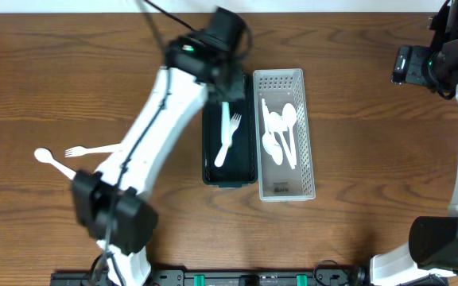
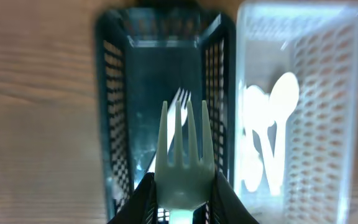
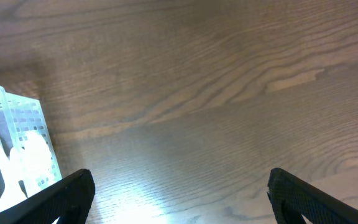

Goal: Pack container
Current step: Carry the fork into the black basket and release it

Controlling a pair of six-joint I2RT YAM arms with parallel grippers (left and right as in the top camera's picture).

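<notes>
The pale blue fork goes down in my left gripper toward the dark mesh container's bottom next for release, because it already points lengthwise between the container's long sides.
My left gripper (image 2: 184,200) is shut on a pale blue plastic fork (image 2: 184,158), tines pointing away, held over the dark mesh container (image 2: 114,93). A white fork (image 1: 227,141) lies inside that container and also shows in the left wrist view (image 2: 179,102). In the overhead view my left gripper (image 1: 224,89) hovers over the dark container's (image 1: 207,151) far end. The clear mesh container (image 1: 307,135) beside it holds several white spoons (image 1: 281,131). My right gripper (image 3: 179,199) is open and empty over bare table at the far right (image 1: 408,65).
A white spoon (image 1: 54,163) and a white fork (image 1: 90,150) lie loose on the wooden table at the left, beside my left arm. The clear container's corner (image 3: 17,124) shows at the left of the right wrist view.
</notes>
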